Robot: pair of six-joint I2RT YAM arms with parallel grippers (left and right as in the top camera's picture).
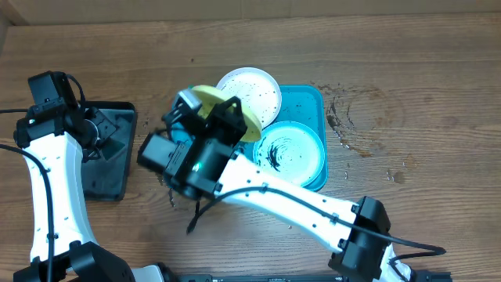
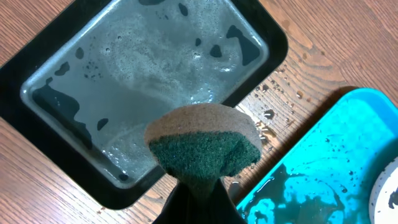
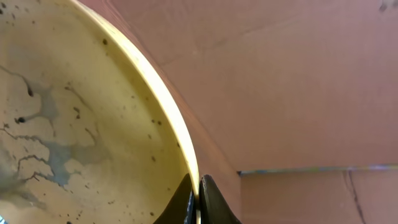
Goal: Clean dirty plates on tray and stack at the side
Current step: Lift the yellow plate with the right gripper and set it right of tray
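The right gripper swings down and to its right in the overhead view next, to plate-free wood past the tray (image 1: pixel 369 115). There it lowers and releases the yellow-green plate (image 1: pixel 206 97).
My right gripper (image 1: pixel 229 115) is shut on the rim of the yellow-green plate (image 1: pixel 206 97) and holds it tilted above the left end of the turquoise tray (image 1: pixel 315 99). In the right wrist view the fingers (image 3: pixel 197 190) pinch that plate's rim (image 3: pixel 93 124), which shows dark specks and grey smears. The white plate (image 1: pixel 252 88) rests at the tray's far edge. The pale mint plate (image 1: pixel 291 153), with black smears, lies in the tray. My left gripper (image 2: pixel 199 196) is shut on a green-and-tan sponge (image 2: pixel 205 146) above the black tray.
A small black tray (image 2: pixel 267 37) of soapy water sits at the left (image 1: pixel 109 176), under my left gripper (image 1: pixel 98 133). Drops and dark specks (image 1: pixel 344 125) lie on the wooden table right of the turquoise tray. The white plate's edge (image 2: pixel 388 186) shows at the far right.
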